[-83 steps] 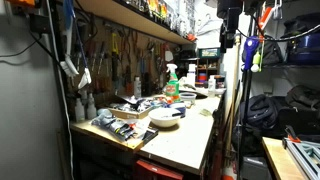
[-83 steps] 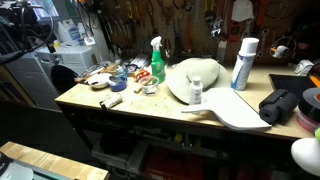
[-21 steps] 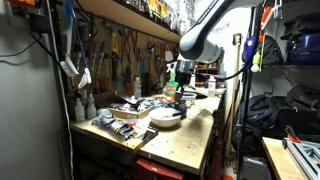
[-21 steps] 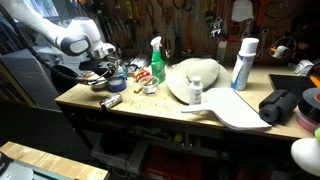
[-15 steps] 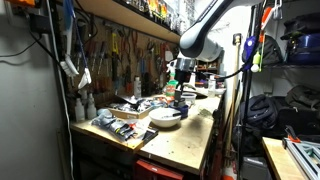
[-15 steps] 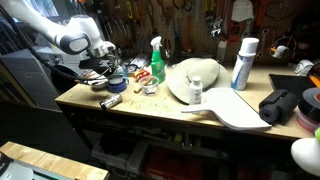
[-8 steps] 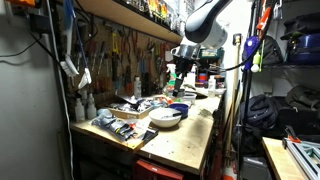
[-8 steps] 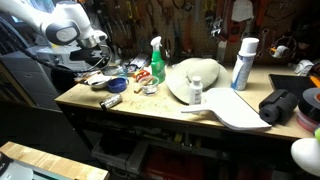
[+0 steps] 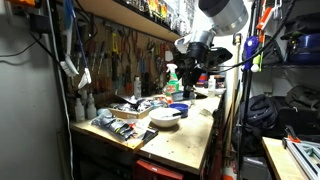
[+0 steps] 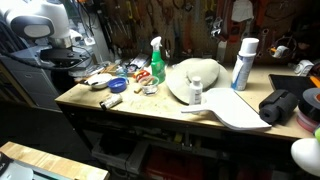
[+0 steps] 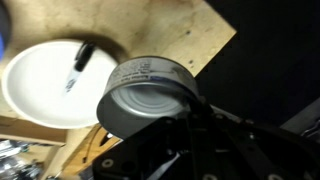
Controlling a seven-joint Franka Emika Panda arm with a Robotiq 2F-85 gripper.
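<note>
The bare workbench corner (image 11: 172,38) lies empty below my gripper, so my gripper will next go down, away from the white bowl (image 11: 45,90), and release the tin can on that corner.
In the wrist view a silver tin can (image 11: 148,98) hangs right in front of the camera. My gripper (image 11: 178,112) is shut on its rim, with one dark finger reaching over the edge. Below the can lie a white bowl (image 11: 45,90) holding a dark marker (image 11: 78,62) and a corner of the wooden workbench (image 11: 175,35). In both exterior views the gripper (image 9: 188,72) (image 10: 72,60) is raised well above the bench's cluttered end. There the can shows only as a dark shape under the hand.
On the workbench (image 10: 150,118) stand a green spray bottle (image 10: 157,62), a blue bowl (image 10: 117,86), a white sun hat (image 10: 195,78), a white spray can (image 10: 243,62) and scattered tools. A tool wall and shelf (image 9: 130,15) run behind it.
The arm has come down to the blue bowl and risen again, carrying the can up and out of it. The gripper has closed.
</note>
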